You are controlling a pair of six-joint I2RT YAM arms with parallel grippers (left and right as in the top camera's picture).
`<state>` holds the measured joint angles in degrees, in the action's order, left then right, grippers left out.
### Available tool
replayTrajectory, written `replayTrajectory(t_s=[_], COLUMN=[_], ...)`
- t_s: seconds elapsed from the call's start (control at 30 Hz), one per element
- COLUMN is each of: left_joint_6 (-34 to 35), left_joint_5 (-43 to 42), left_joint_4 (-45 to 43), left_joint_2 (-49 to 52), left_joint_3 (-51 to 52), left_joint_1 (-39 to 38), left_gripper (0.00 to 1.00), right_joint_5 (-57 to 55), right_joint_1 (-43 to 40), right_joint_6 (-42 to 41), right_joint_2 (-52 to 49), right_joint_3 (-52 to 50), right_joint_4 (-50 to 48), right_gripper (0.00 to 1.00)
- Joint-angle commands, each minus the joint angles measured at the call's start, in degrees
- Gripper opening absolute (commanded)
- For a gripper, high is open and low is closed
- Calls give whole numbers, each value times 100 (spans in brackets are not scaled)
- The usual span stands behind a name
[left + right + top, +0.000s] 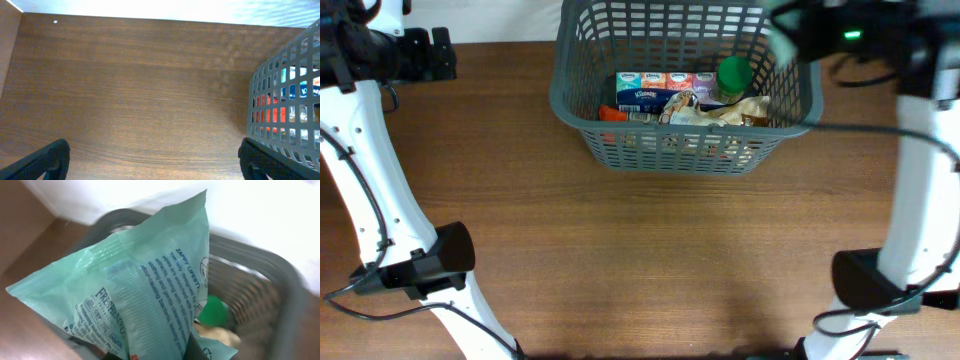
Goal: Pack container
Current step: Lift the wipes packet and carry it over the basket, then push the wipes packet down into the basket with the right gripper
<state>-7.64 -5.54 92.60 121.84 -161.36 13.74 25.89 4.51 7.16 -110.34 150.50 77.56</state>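
Observation:
I should next swing the packet (135, 280) in my right gripper left in the overhead view, then down inside over the basket's tissue packs.
The container (578, 112), a dark grey lattice basket, stands at the back middle of the table. It holds tissue packs (655, 90), a green-capped bottle (733, 74) and a crinkled bag (705, 112). My right gripper (782, 30) hovers, blurred, over the basket's far right corner. In the right wrist view it (147, 355) is shut on a pale green wipes packet (135, 280), with the basket rim (287, 287) and the green cap (212, 311) behind. My left gripper (435, 52) is at the far left, open and empty (160, 162), above bare wood, with the basket wall (285, 90) to its right.
The brown wooden table (650, 250) stretches in front of the basket. Both arms' white links and dark bases (445, 255) (860, 280) stand at the front left and front right. A white wall edge (150, 7) runs behind the table.

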Motion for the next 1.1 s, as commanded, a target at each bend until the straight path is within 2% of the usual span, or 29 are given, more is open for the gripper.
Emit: replayTrajectory(t_s=[0.0,0.17,0.33,0.57,0.8,1.0,1.07], left_joint_6=[52,52,50,52,52,52,50], left_joint_5=[2,2,2,2,2,2,2], left_joint_4=[7,7,7,7,7,9,7], left_joint_2=[52,52,52,52,52,52,52], left_joint_3=[7,7,7,7,7,7,7], left_joint_1=[31,31,31,31,31,31,31], left_gripper=[99,99,99,99,99,99,99], right_joint_5=[-946,-1764,-1766,-1755,-1259,-1211,-852], right_joint_1=[603,1043,1051,1051,1054,1054,1051], right_joint_6=[356,352,11,22,1591,2505,3123], right_joint_2=[-225,-809,-1556,-2369,-2616,-2616,-2616], right_joint_3=[-223,-619,-839,-846,-855,-872,-925], right_joint_4=[-186,-623,-944,-1156,-1401,-1475,-1408], right_gripper=[13,13,8,9,8,4,4])
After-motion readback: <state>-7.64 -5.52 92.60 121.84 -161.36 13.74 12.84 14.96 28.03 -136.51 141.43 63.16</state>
